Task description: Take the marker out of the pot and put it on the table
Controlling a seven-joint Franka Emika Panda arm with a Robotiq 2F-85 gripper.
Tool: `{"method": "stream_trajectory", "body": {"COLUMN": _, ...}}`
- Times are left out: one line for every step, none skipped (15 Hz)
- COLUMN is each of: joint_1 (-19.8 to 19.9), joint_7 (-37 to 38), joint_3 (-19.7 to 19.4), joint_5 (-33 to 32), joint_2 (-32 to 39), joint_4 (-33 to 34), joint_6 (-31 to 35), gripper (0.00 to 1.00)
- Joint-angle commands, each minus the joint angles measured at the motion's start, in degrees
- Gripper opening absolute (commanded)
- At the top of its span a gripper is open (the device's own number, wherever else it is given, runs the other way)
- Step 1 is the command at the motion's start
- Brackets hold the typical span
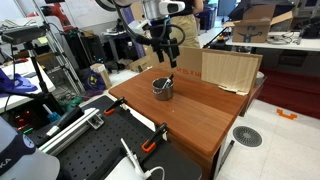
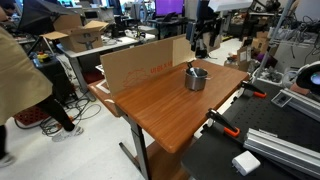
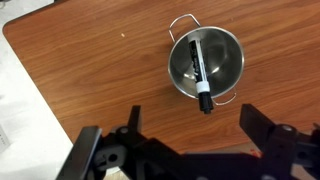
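Note:
Next, my open gripper lowers onto the marker's dark end [image 1: 171,76] [image 3: 205,103], one finger on either side, and closes, because that end sticks out over the pot's rim.
The small shiny metal pot [image 3: 205,62] stands on the reddish-brown table [image 3: 90,70]. It also shows in both exterior views [image 1: 162,88] [image 2: 196,78]. The marker [image 3: 199,68] lies tilted inside the pot. It has a pale body with dark bands, and its dark tip sticks out over the rim nearest my fingers. My gripper [image 3: 190,115] is open and empty. It hangs above the pot in both exterior views [image 1: 166,55] [image 2: 203,45], apart from pot and marker.
A cardboard sheet [image 1: 225,68] [image 2: 140,68] stands along the table's far edge. A black perforated bench [image 1: 100,150] [image 2: 270,150] adjoins the table, with orange clamps [image 1: 150,147] [image 2: 225,128] at the join. Desks and boxes lie beyond.

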State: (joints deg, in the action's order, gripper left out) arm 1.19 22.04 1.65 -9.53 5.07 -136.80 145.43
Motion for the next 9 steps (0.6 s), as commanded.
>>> {"method": "stream_trajectory", "body": {"joint_1": -2.3, "joint_7": 4.0, "joint_3": -1.6, "joint_5": -3.2, "joint_2": 4.7, "joint_4": 3.4, "joint_6": 1.5, "gripper": 1.0}}
{"method": "stream_trajectory", "body": {"joint_1": -2.9, "joint_7": 4.6, "joint_3": -1.9, "joint_5": -3.6, "joint_2": 5.9, "joint_4": 4.2, "joint_6": 2.1, "gripper": 1.0}}
{"method": "stream_trajectory", "body": {"joint_1": -3.6, "joint_7": 5.2, "joint_3": -2.3, "joint_5": -4.0, "joint_2": 7.2, "joint_4": 5.1, "joint_6": 2.5, "gripper": 1.0}}
{"method": "stream_trajectory", "body": {"joint_1": -4.2, "joint_7": 5.8, "joint_3": -2.7, "joint_5": -4.2, "joint_2": 8.2, "joint_4": 5.8, "joint_6": 2.8, "gripper": 1.0}}
{"method": "stream_trajectory", "body": {"joint_1": -4.7, "joint_7": 5.8, "joint_3": -3.0, "joint_5": -4.2, "joint_2": 9.3, "joint_4": 6.6, "joint_6": 3.0, "gripper": 1.0}}
{"method": "stream_trajectory", "body": {"joint_1": -5.3, "joint_7": 6.1, "joint_3": -3.4, "joint_5": -4.2, "joint_2": 10.4, "joint_4": 7.2, "joint_6": 3.4, "gripper": 1.0}}
{"method": "stream_trajectory", "body": {"joint_1": -5.8, "joint_7": 6.2, "joint_3": -3.7, "joint_5": -4.0, "joint_2": 11.2, "joint_4": 7.7, "joint_6": 3.3, "gripper": 1.0}}
{"method": "stream_trajectory", "body": {"joint_1": -6.2, "joint_7": 5.9, "joint_3": -3.8, "joint_5": -3.6, "joint_2": 12.3, "joint_4": 8.3, "joint_6": 3.5, "gripper": 1.0}}
{"method": "stream_trajectory", "body": {"joint_1": -6.7, "joint_7": 5.8, "joint_3": -4.1, "joint_5": -3.3, "joint_2": 13.1, "joint_4": 8.8, "joint_6": 3.3, "gripper": 1.0}}
